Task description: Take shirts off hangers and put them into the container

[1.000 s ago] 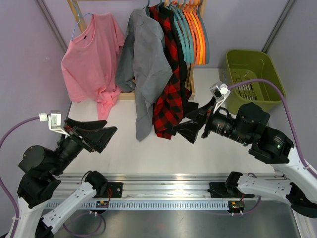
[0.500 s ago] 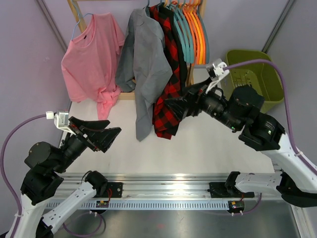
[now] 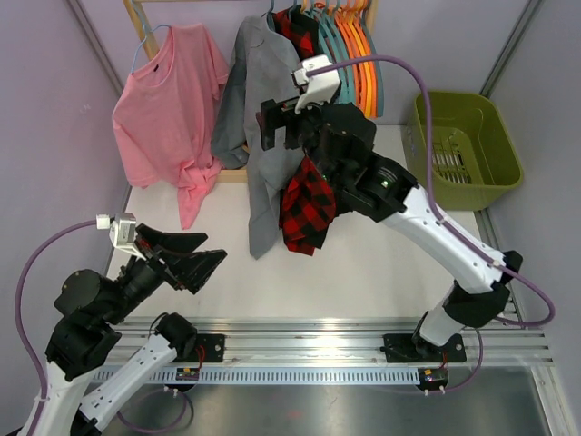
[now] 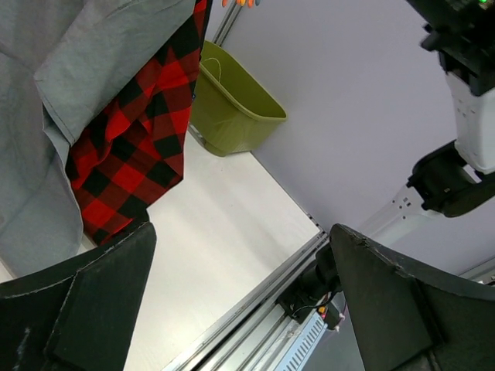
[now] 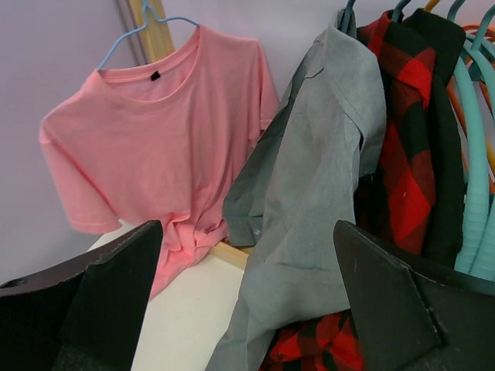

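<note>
I should next move my right gripper outward to the fold below the grey shirt's shoulder.
On the rack at the back hang a pink t-shirt [image 3: 168, 109] on a pale blue hanger [image 5: 139, 31], a grey shirt [image 3: 263, 127], a red-and-black plaid shirt [image 3: 307, 204] and a black shirt [image 5: 445, 170]. Bare teal hangers [image 3: 349, 64] and orange hangers [image 3: 361, 36] hang to their right. The olive-green container [image 3: 467, 136] stands at the back right. My right gripper [image 3: 281, 127] is raised and open in front of the grey shirt [image 5: 317, 178], with nothing between its fingers. My left gripper [image 3: 204, 252] hovers open over the table's near left, holding nothing.
The wooden rack's post [image 3: 141, 23] rises beside the pink t-shirt, and its base bar [image 5: 232, 253] lies on the white table [image 3: 381, 272]. The metal rail [image 3: 300, 350] carrying the arm bases runs along the near edge. Purple walls close in the back and sides.
My right arm has swung up and to the left, from low over the table near the container to the hanging grey shirt. The left gripper has sunk slightly lower. Both stay open.
</note>
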{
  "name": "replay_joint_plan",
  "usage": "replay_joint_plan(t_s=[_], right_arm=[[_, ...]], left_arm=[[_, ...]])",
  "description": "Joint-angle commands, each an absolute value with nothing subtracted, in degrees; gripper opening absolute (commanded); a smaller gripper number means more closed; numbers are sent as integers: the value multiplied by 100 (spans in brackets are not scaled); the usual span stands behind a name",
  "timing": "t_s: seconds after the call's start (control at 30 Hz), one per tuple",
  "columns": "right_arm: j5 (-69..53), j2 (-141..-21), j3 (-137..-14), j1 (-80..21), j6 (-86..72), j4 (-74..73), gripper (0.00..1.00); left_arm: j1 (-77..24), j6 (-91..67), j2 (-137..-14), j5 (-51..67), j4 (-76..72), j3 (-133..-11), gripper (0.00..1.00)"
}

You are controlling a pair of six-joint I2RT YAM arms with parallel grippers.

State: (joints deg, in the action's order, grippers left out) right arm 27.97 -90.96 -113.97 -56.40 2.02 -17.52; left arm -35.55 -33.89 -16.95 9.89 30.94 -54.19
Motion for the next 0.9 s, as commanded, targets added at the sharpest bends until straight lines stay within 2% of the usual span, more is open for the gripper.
replay_joint_plan(t_s=[0.0, 0.4, 0.5, 0.63, 0.67, 0.73, 0.8, 0.83, 0.87], right_arm=[[3471, -9509, -11952, -5502, 483, -1266, 100], [3296, -10907, -13359, -4791, 343, -1652, 99], [2911, -11118, -13623, -4580, 255, -1775, 97], [2190, -11294, -13913, -4202, -263, -2144, 73], [2041, -11294, -13887, -4132, -455, -2188, 62], [1575, -11311, -13895, -3921, -623, -2250, 56], [1084, -11381, -14088, -3780, -904, -2521, 47], [916, -11460, -14176, -3666, -975, -2618, 41], [766, -11504, -14316, -3639, -1080, -2767, 31]], left_arm=[[-3568, -3322, -1494, 1204, 2953, -5431, 99], [-3568, -3173, -1257, 1064, 3226, -5528, 99], [-3568, -3173, -1257, 1072, 3243, -5546, 99], [-3568, -3182, -1248, 1081, 3269, -5563, 99], [-3568, -3190, -1239, 1081, 3287, -5572, 99], [-3568, -3199, -1204, 1055, 3287, -5572, 99], [-3568, -3208, -1178, 1046, 3287, -5581, 99], [-3568, -3208, -1160, 1046, 3287, -5581, 99], [-3568, -3225, -1151, 1055, 3287, -5581, 99]])
